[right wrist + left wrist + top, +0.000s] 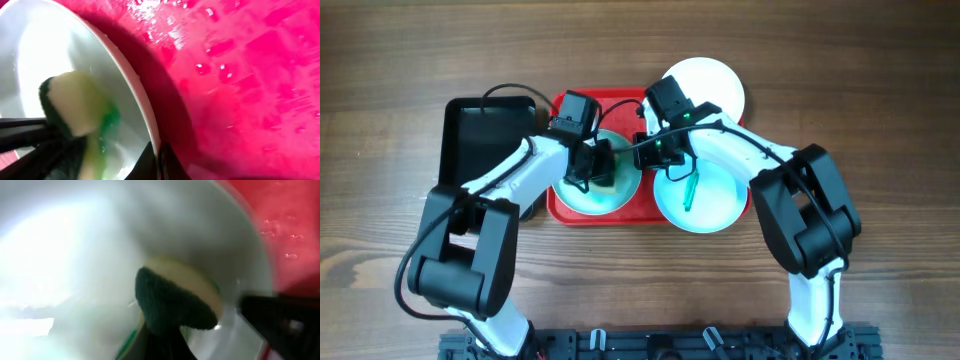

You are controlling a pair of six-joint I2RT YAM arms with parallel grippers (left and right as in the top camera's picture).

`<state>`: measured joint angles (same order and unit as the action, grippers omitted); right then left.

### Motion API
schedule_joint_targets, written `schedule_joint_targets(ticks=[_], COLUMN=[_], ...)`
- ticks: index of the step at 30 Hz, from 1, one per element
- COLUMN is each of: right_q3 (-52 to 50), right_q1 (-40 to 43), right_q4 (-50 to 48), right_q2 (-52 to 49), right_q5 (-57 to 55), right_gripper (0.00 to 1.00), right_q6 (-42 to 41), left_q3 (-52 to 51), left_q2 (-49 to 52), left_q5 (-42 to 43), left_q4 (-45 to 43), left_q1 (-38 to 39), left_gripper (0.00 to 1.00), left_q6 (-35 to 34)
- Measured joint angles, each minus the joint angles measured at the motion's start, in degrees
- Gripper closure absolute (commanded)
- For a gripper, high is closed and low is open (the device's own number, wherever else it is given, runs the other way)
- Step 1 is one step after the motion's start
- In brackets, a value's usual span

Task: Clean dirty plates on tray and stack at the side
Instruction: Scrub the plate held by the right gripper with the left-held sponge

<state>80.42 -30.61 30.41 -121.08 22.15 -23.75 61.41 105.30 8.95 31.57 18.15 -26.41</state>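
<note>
The tabletop past the tray, to the right in the overhead view, is bare. My right gripper will lift the plate next, swing it over there and lower to let it go.
A pale mint plate [578, 196] lies on the left half of the red tray [620, 101]. My left gripper [601, 168] is shut on a yellow-and-green sponge [175, 297] and presses it onto this plate [75, 255]. My right gripper [651, 152] is shut on the plate's right rim [145, 107], one finger on each side [159, 160]. The sponge [75, 102] shows green smear beside it. A second mint plate [718, 208] with a green smear [690, 190] sits at the tray's right end. A white plate [708, 84] lies on the tray's back right corner, jutting over its back edge.
A narrower black tray [480, 130] lies left of the red tray, under the left arm. The red tray's floor [240, 75] is wet with water drops to the right of the held plate. Wooden table all around.
</note>
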Motion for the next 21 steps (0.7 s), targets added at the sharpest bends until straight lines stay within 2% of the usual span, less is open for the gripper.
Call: schedule_joint_targets(ticks=[3, 7, 10, 12, 14, 17, 18, 21], right_q3=[0.0, 0.0, 0.0, 0.0, 0.0, 0.0, 0.0, 0.0], right_q1=[-0.26, -0.31, 0.0, 0.33, 0.46, 0.46, 0.46, 0.42], right_q4=[-0.42, -0.61, -0.7, -0.72, -0.72, -0.7, -0.68, -0.37], right_q2=[-0.07, -0.11, -0.11, -0.11, -0.11, -0.11, -0.11, -0.11], right_q5=[0.31, 0.39, 0.26, 0.02, -0.15, -0.17, -0.15, -0.13], right_gripper=[0.96, 0.96, 0.96, 0.96, 0.96, 0.96, 0.96, 0.96], right_q6=[0.0, 0.0, -0.09, -0.24, -0.24, -0.22, -0.2, 0.02], left_q3=[0.28, 0.15, -0.81, -1.25, -1.44, -1.46, -1.46, -1.09], left_q2=[-0.85, -0.9, -0.31, 0.02, 0.31, 0.46, 0.48, 0.46], left_q5=[-9.73, -20.13, -25.64, -26.49, -22.6, -12.39, -7.15, 0.26], left_q4=[4.46, 4.13, -3.74, -8.22, -13.66, -16.44, -15.76, -9.88], left_q1=[0.66, 2.25, 3.08, 3.63, 3.89, 3.93, 3.93, 3.91], left_gripper=[0.96, 0.96, 0.96, 0.96, 0.96, 0.96, 0.96, 0.96], left_q6=[-6.95, -12.37, -14.12, -14.62, -13.09, -6.58, -3.04, 3.04])
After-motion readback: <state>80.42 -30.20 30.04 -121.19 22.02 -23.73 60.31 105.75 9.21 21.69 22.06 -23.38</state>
